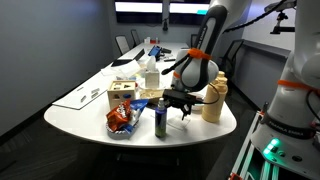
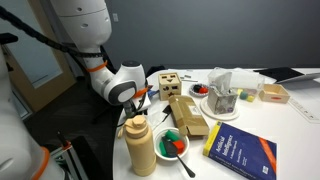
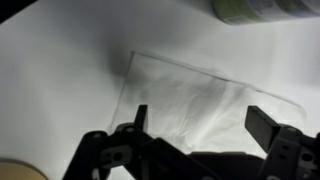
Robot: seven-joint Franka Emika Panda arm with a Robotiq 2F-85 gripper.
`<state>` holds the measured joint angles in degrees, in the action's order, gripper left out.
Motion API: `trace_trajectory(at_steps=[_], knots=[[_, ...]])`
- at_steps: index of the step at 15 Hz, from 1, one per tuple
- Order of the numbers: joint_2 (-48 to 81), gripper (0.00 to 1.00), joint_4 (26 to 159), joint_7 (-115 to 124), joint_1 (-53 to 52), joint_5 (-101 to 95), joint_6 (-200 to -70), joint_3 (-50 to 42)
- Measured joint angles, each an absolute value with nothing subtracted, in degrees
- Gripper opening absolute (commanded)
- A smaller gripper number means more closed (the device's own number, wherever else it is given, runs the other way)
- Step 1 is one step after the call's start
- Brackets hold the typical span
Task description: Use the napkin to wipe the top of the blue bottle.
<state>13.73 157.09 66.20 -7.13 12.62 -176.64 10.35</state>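
My gripper will first move down to get its open fingers around the napkin at the part near its corner (image 3: 198,112).
The napkin (image 3: 190,90) lies flat on the white table; in the wrist view it is right under my gripper (image 3: 203,112). The jaws are open with a finger on each side above it, and nothing is held. The blue bottle (image 1: 161,118) stands upright near the table's front edge, a little to the side of my gripper (image 1: 181,103). In an exterior view my gripper (image 2: 148,97) hangs low over the table edge. The napkin is visible under my gripper in the first exterior view.
A big tan bottle (image 1: 213,98) stands close beside the gripper and also shows in an exterior view (image 2: 140,145). A snack bag (image 1: 121,117), a wooden block (image 1: 122,93), a long box (image 2: 186,115), a blue book (image 2: 243,153) and a bowl (image 2: 172,144) crowd the table.
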Motion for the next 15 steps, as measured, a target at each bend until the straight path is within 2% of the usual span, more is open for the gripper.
trace_trajectory(at_steps=[7,8,15], knots=[[18.1,1.0,155.8,65.8,-11.3,12.7,-182.0,5.6],[18.7,0.81,155.5,65.8,-11.8,12.8,-182.3,5.3],[20.6,0.27,154.1,65.4,-16.2,13.1,-182.8,2.0]])
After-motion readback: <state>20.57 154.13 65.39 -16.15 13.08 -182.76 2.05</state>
